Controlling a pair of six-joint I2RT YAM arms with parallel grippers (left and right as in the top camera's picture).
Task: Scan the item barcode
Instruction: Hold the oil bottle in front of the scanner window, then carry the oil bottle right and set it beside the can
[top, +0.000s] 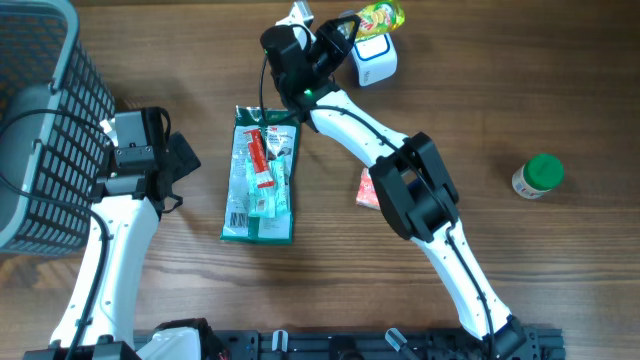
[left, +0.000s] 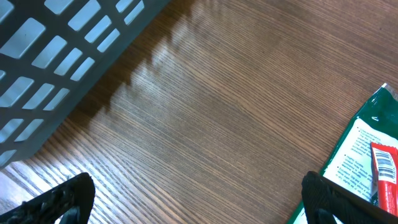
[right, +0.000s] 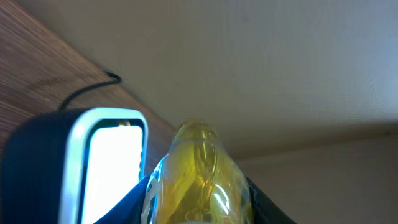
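My right gripper next rises off the scanner (top: 373, 61), swings back toward the green-capped jar, turns downward and lowers the item beside it, since the wood there is bare.
My right gripper (top: 347, 27) is shut on a yellow, glossy item (top: 379, 17) and holds it up at the far edge of the table, just above the white scanner (top: 373, 61). In the right wrist view the yellow item (right: 198, 174) fills the space between both jaws, right beside the scanner (right: 43, 168) and its glowing window (right: 113, 168). No barcode shows on it. My left gripper (top: 182, 160) hangs wide open over bare wood with nothing in it; one black fingertip (left: 65, 198) is near the basket side, the other next to a green packet.
A grey plastic basket (top: 40, 130) stands at the left edge. A green packet (top: 260, 175) with a red tube lies mid-table, its corner seen by the left wrist camera (left: 364, 155). A small red packet (top: 366, 190) lies under the right arm. A green-capped jar (top: 538, 176) stands at the right.
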